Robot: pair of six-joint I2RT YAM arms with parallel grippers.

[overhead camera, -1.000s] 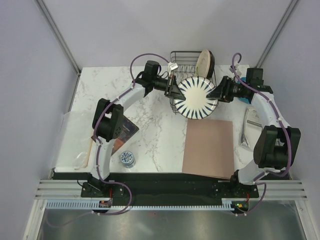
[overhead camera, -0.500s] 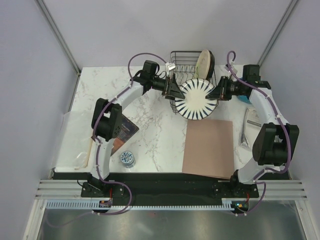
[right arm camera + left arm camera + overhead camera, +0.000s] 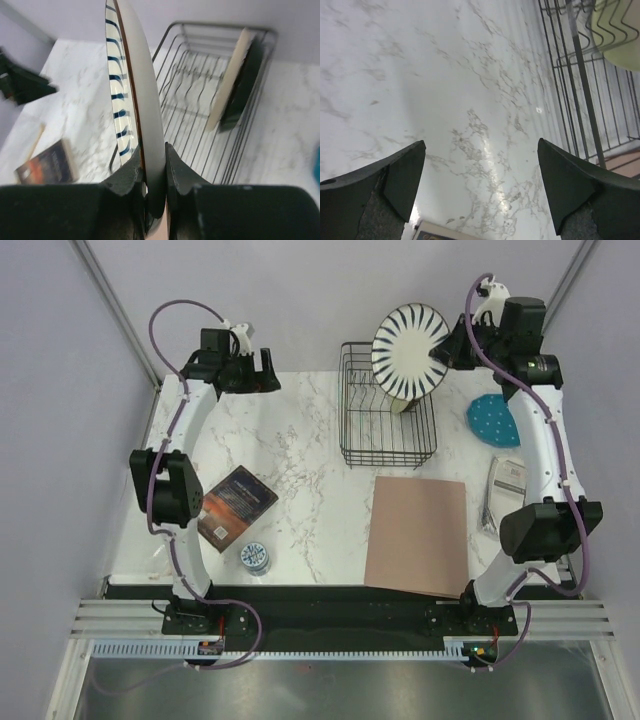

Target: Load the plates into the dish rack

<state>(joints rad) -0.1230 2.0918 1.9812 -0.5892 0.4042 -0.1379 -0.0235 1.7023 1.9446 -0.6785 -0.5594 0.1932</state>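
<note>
The gap beside the cream plate lies below the right gripper and to the left in the top view, so the gripper will next turn, go down that way and release.
My right gripper (image 3: pixel 447 350) (image 3: pixel 154 152) is shut on the rim of the white plate with dark radial stripes (image 3: pixel 409 350) (image 3: pixel 134 75), holding it on edge in the air above the dish rack (image 3: pixel 388 408) (image 3: pixel 192 95). A cream plate (image 3: pixel 231 75) (image 3: pixel 616 31) stands upright at the rack's far end, with a dark shape right behind it. The teal dotted plate (image 3: pixel 494 421) lies flat on the table to the right of the rack. My left gripper (image 3: pixel 268 371) (image 3: pixel 481 145) is open and holds nothing, high over the back left of the table, well away from the rack.
A brown mat (image 3: pixel 418 535) lies in front of the rack. A book (image 3: pixel 238 502) and a small blue-and-white cup (image 3: pixel 254 557) sit at the front left. A silvery packet (image 3: pixel 503 488) lies at the right edge. Walls close in behind and at both sides.
My left gripper opened, let go of the striped plate and swung away to the back left. My right gripper closed on the plate and lifted it from in front of the rack to above it.
</note>
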